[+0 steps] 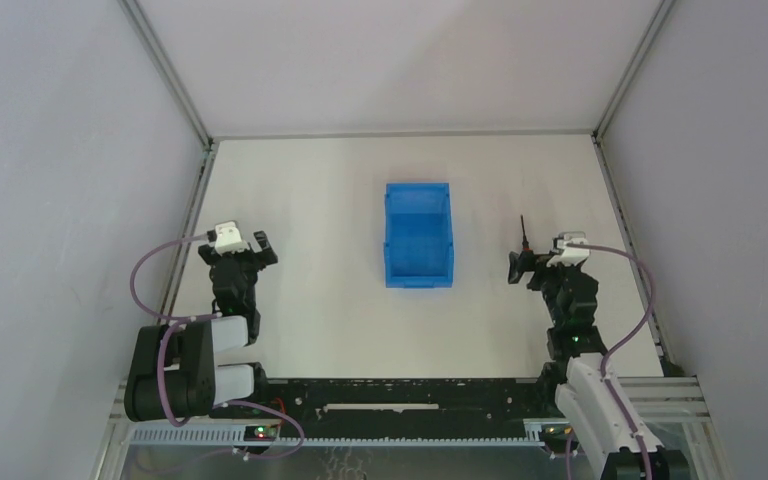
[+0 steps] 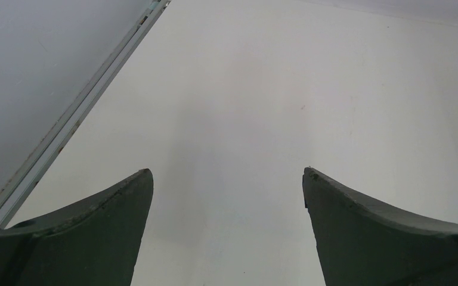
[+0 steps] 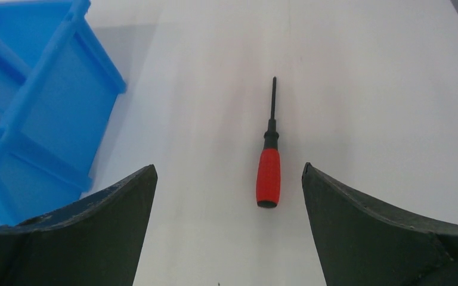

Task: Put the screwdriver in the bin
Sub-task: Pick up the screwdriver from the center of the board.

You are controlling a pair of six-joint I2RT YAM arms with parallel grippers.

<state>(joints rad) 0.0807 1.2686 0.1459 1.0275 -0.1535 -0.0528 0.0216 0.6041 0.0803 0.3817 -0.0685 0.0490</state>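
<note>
My right gripper is open, and the screwdriver points lengthwise between its fingers, so it will next reach outward and down onto the red handle near its black collar point(image 1: 527, 248) point(image 3: 269, 161) and close across it.
The screwdriver point(image 3: 269, 164), with a red handle and a thin black shaft, lies flat on the white table, shaft pointing away. My right gripper point(image 3: 228, 167) is open and empty. It hovers just behind the handle end, which lies between the fingertips and closer to the right finger. In the top view only the shaft point(image 1: 523, 228) shows ahead of the right gripper point(image 1: 532, 264). The blue bin point(image 1: 418, 235) stands open-topped at the table's middle, left of the screwdriver; its corner shows in the right wrist view point(image 3: 42, 101). My left gripper point(image 1: 252, 250) is open and empty, over bare table point(image 2: 228, 170).
Grey walls with metal rails point(image 1: 203, 190) enclose the table on the left, right point(image 1: 620, 200) and back. A rail also runs along the left in the left wrist view point(image 2: 71, 119). The arm bases stand on a black bar point(image 1: 410, 395) at the near edge.
</note>
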